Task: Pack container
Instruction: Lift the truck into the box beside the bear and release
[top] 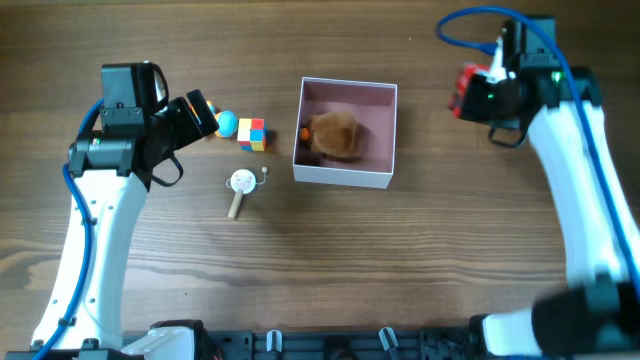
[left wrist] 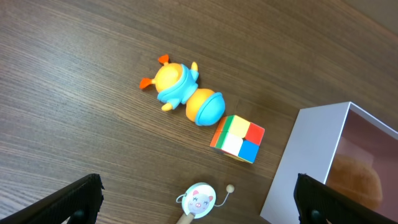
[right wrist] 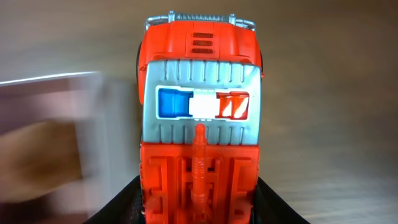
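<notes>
The bare bottom of the box shows in the gap beside the brown plush toy [top: 335, 135], so my right gripper should move over the side of the box, lower the fire truck into that gap and release it.
The container [top: 345, 172], a square white box with a pinkish inside, stands at the table's middle and holds a brown plush toy [top: 335, 135]. Its white wall [left wrist: 305, 162] also shows in the left wrist view. My right gripper [top: 478, 97] is shut on a red toy fire truck [right wrist: 199, 124] and holds it in the air to the right of the box. My left gripper [left wrist: 199, 202] is open and empty, hovering left of the box just left of the blue toy and the colour cube. A blue and orange toy [left wrist: 183, 93] and a colour cube [left wrist: 237, 138] lie beside the box.
The rattle drum [top: 241, 187], the colour cube [top: 252, 133] and the blue toy [top: 227, 123] lie left of the box on the wooden table. A blue cable [top: 465, 20] loops at the back right.
</notes>
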`<state>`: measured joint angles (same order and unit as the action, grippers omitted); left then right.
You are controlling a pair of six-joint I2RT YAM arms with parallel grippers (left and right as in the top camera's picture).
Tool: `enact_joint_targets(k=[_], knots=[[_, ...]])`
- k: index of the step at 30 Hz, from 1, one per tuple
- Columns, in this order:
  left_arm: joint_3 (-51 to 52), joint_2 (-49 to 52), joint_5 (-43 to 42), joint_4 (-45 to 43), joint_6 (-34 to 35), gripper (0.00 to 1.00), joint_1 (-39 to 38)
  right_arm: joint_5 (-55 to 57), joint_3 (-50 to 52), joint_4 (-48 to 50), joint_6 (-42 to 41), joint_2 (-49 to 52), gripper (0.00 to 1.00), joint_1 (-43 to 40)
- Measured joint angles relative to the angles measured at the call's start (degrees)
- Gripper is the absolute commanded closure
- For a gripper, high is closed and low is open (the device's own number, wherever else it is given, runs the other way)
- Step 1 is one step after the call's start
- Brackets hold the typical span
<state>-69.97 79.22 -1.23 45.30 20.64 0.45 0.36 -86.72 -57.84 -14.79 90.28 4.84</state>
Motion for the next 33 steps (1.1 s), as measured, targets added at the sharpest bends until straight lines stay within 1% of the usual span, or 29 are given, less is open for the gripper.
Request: enact_joint_targets(k=[4,7,10,13,16,19,24,28,30,31,33], knots=[[0.0,0.0,0.0,0.0,0.0,0.0,0.0,-0.79,-1.05,1.51,-3.3,-7.34,0.87,10.51],[0.0,0.0,0.0,0.0,0.0,0.0,0.0,0.2,-1.2,3.23,-6.69,-7.76,0.87,16.44],[0.0,0.0,-0.02,0.0,0.0,0.0,0.0,2.29,-1.18,4.44,-10.32,-4.35,0.87,19.39],[0.0,0.0,0.0,0.0,0.0,0.0,0.0,3.1,-1.18,5.18,-13.11,0.74,0.9,19.98],[0.0,0.0,0.0,0.02,0.0,0.0,0.0,3.13,-1.11,5.66,-15.23,6.93,0.9,19.98],[0.0,0.0,-0.02,0.02,0.0,0.0,0.0,3.1,-0.79,6.97,-16.37,12.41,0.84,19.98],[0.0,0.0,0.0,0.0,0.0,0.0,0.0,3.08,-0.74,8.2,-17.11,16.79,0.8,19.98],[-0.02,0.0,0.0,0.0,0.0,0.0,0.0,3.61,-0.74,8.98,-17.14,18.75,0.78,19.98],[-0.02,0.0,0.0,0.0,0.0,0.0,0.0,3.87,-0.74,8.98,-17.11,19.69,0.73,19.98],[0.0,0.0,0.0,0.0,0.0,0.0,0.0,4.02,-0.74,8.96,-17.07,20.17,0.68,19.98],[0.0,0.0,-0.02,0.0,0.0,0.0,0.0,4.22,-0.74,9.03,-16.61,20.79,0.61,19.98]])
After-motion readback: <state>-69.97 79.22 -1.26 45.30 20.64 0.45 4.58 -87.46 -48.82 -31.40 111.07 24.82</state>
